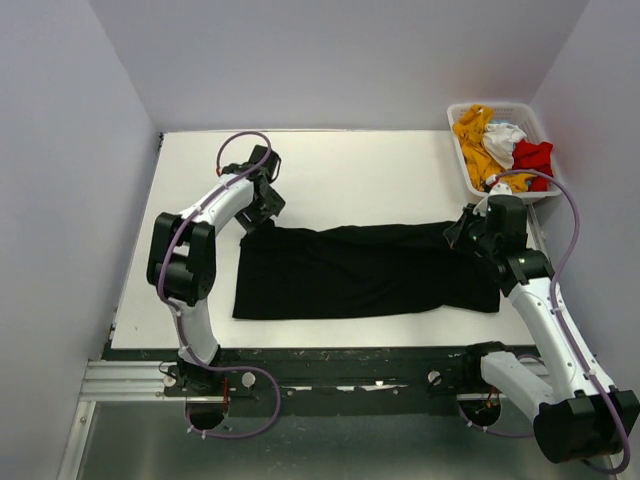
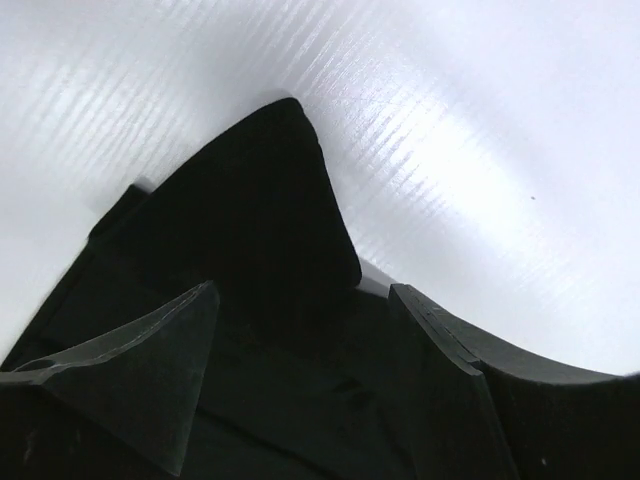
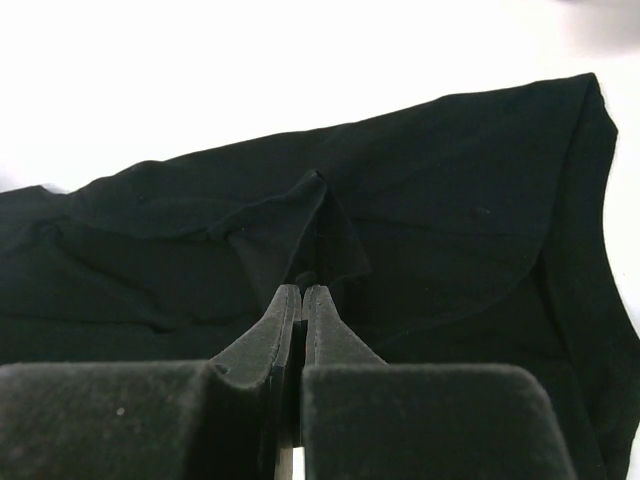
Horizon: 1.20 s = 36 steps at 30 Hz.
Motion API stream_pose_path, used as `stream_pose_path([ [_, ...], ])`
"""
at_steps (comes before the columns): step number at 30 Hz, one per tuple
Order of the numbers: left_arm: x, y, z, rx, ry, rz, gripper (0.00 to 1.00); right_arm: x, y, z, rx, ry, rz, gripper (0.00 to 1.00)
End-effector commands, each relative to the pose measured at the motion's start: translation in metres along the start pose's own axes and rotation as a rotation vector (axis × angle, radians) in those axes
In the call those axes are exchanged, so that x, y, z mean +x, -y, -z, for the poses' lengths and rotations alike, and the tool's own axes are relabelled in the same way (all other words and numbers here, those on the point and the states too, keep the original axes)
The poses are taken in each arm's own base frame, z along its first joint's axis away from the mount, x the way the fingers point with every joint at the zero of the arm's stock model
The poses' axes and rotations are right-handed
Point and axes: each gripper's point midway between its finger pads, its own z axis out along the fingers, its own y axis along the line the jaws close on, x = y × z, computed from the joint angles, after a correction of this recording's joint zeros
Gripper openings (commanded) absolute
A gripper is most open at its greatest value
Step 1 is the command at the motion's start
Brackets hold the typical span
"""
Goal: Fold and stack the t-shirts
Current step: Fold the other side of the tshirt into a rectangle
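Note:
I should move my right gripper back toward the near edge of the black shirt (image 1: pixel 452 300) next, and then open it.
A large black t-shirt (image 1: pixel 365 272) lies folded in a long band across the middle of the white table. My left gripper (image 1: pixel 262 212) is at its far left corner, open, the fingers astride a pointed corner of the black cloth (image 2: pixel 270 200). My right gripper (image 1: pixel 462 235) is at the shirt's far right corner. In the right wrist view its fingers (image 3: pixel 303 290) are shut on a small raised fold of the black shirt (image 3: pixel 460 200). The orange-yellow (image 1: pixel 475 135), white (image 1: pixel 503 133) and red (image 1: pixel 531 157) t-shirts lie bunched in a basket.
The white slatted basket (image 1: pixel 458 150) stands at the table's far right corner, just beyond my right arm. Grey walls close in the left, back and right sides. A bare white table surface (image 1: pixel 350 170) lies beyond the black shirt.

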Motion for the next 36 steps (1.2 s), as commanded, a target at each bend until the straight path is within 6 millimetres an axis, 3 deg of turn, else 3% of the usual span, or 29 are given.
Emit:
stream_pose_path([
  [1, 0.011, 0.010, -0.019, 0.008, -0.098, -0.025, 0.71, 0.003, -0.002, -0.002, -0.014, -0.008, 0.013, 0.01],
  [8, 0.007, -0.014, -0.015, -0.064, -0.045, 0.004, 0.48, 0.005, 0.000, -0.003, -0.006, -0.013, 0.010, 0.01],
  [15, 0.006, -0.030, -0.007, -0.096, -0.016, -0.009, 0.03, 0.005, 0.001, -0.003, 0.002, -0.011, 0.008, 0.01],
  [16, 0.007, -0.032, -0.007, -0.100, -0.024, -0.012, 0.00, 0.005, 0.001, -0.002, 0.003, -0.010, 0.008, 0.01],
  [26, 0.007, -0.048, 0.019, -0.117, 0.033, -0.011, 0.00, 0.005, 0.001, 0.003, 0.008, -0.008, -0.008, 0.01],
  [29, 0.021, -0.055, 0.026, -0.113, 0.035, -0.021, 0.00, 0.003, 0.000, 0.009, 0.009, 0.007, -0.042, 0.01],
  [33, 0.038, -0.070, 0.028, -0.124, 0.030, -0.028, 0.02, 0.018, 0.001, 0.015, 0.038, -0.042, -0.165, 0.01],
  [36, 0.052, -0.086, 0.027, -0.135, 0.025, -0.033, 0.07, 0.046, -0.008, 0.016, -0.014, -0.125, -0.262, 0.03],
])
